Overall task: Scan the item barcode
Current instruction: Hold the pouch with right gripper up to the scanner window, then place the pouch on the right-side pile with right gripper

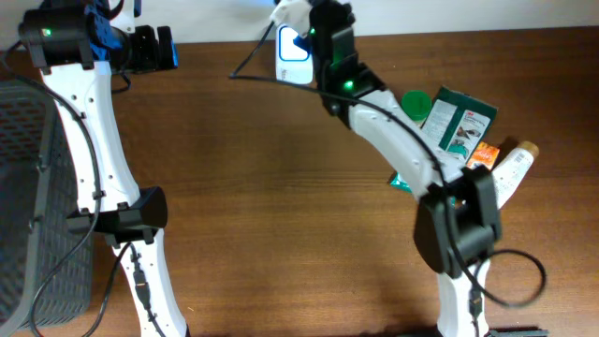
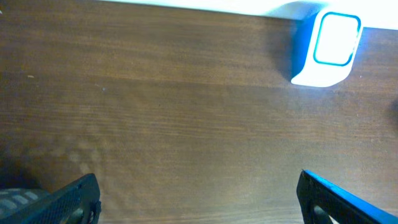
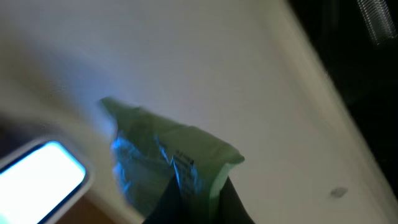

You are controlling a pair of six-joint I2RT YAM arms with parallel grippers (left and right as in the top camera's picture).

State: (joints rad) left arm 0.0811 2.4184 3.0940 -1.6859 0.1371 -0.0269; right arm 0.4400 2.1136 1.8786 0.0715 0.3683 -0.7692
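Note:
Goods lie piled to the right in the overhead view. I should swing my right gripper back there next, turn down and release the packet on the white bottle (image 1: 512, 174).
My right gripper (image 3: 199, 186) is shut on a pale green packet (image 3: 171, 152), the item, which it holds up with its top edge tilted. Blue light falls across the packet's face. The scanner's bright window (image 3: 43, 177) glows just left of and below the packet. From overhead, the right gripper (image 1: 316, 33) hovers at the table's back edge right beside the white and blue scanner (image 1: 292, 49), and the packet is hidden under it. My left gripper (image 2: 199, 180) is open over bare wood, with the scanner (image 2: 326, 50) well ahead to its right. It sits at the back left (image 1: 167, 47).
A grey mesh basket (image 1: 28, 187) stands at the left edge. Right of the right arm lies a pile of goods: a green box (image 1: 459, 117), a green lid (image 1: 416, 101), an orange packet (image 1: 482, 154) and a white bottle (image 1: 513, 173). A cable runs left of the scanner.

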